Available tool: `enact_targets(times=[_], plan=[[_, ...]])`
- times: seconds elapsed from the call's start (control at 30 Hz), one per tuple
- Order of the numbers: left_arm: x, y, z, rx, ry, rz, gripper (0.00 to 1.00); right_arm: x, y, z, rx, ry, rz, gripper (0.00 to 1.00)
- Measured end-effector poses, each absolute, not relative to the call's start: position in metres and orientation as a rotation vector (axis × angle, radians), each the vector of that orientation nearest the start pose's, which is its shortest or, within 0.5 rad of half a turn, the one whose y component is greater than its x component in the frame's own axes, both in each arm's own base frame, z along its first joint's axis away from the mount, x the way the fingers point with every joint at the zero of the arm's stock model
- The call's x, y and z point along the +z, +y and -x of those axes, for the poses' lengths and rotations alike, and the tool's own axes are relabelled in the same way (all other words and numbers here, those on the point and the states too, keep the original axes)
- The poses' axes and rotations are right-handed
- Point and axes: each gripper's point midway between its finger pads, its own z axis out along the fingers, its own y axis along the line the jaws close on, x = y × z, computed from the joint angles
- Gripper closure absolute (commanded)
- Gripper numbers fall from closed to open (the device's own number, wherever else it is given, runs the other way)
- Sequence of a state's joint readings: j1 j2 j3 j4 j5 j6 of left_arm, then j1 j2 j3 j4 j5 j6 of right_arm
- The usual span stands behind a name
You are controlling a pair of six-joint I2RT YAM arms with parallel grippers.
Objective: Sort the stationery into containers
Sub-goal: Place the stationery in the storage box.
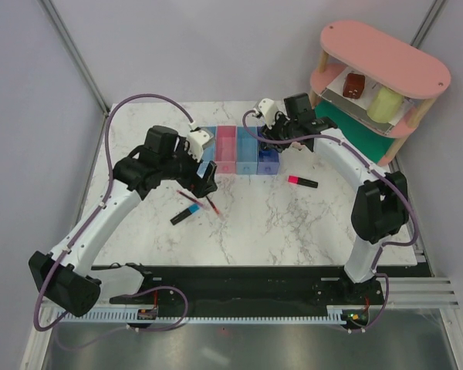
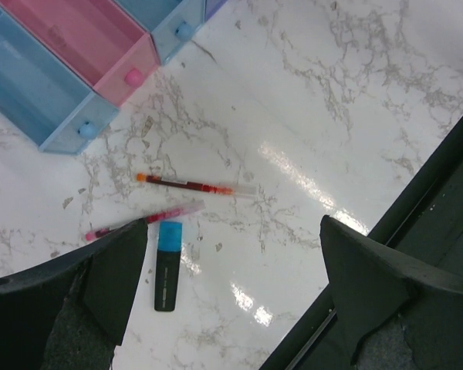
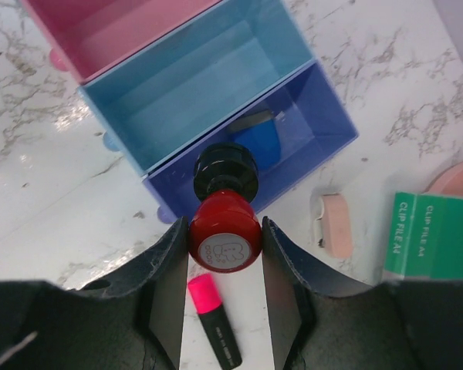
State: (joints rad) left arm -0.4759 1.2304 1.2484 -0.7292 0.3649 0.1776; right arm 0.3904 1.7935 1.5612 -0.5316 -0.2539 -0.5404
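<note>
The right gripper moves down toward the near end of the darker blue bin next and releases the stamp-like block, since that end is clear beside the blue block (image 3: 258, 142).
My right gripper (image 3: 224, 230) is shut on a red-and-black stamp-like block (image 3: 224, 248), held over the near wall of the darker blue bin (image 3: 324, 116) at the end of the row of containers (image 1: 237, 150). A blue block (image 3: 258, 142) lies inside that bin. Below the jaws a pink-ended black marker (image 3: 214, 327) rests on the table, and a pinkish tape dispenser (image 3: 336, 225) lies to the right. My left gripper (image 2: 231, 254) hangs open above the marble, holding nothing. Near its left finger lie a blue-ended marker (image 2: 167, 266) and two thin red pens (image 2: 189, 185) (image 2: 143, 220).
A pink oval two-tier shelf (image 1: 386, 58) stands at the back right with a brown block (image 1: 353, 85) and a pale green cylinder (image 1: 384, 104) on it. A green clip-file box (image 3: 432, 235) sits beside the tape dispenser. The black base rail (image 2: 440, 200) borders the table's near edge.
</note>
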Motion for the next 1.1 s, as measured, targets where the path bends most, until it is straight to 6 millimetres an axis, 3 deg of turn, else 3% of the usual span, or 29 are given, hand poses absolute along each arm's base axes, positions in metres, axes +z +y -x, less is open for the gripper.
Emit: enact_targets(times=[0.13, 0.23, 0.47, 0.77, 1.1], plan=[[0.233, -0.188, -0.262, -0.525, 2.128, -0.926, 0.0, 0.183, 0.209, -0.464, 0.201, 1.978, 1.145, 0.81], [0.233, -0.184, -0.259, -0.509, 2.132, -0.932, 0.0, 0.18, 0.211, -0.47, 0.194, 1.974, 1.16, 0.81], [0.235, -0.176, -0.254, -0.477, 2.131, -0.941, 0.0, 0.152, 0.203, -0.469, 0.19, 2.041, 1.21, 0.81], [0.233, -0.173, -0.253, -0.467, 2.141, -0.945, 0.0, 0.141, 0.192, -0.473, 0.167, 2.073, 1.244, 0.81], [0.233, -0.17, -0.255, -0.449, 2.142, -0.938, 0.0, 0.114, 0.19, -0.469, 0.179, 2.129, 1.32, 0.8]])
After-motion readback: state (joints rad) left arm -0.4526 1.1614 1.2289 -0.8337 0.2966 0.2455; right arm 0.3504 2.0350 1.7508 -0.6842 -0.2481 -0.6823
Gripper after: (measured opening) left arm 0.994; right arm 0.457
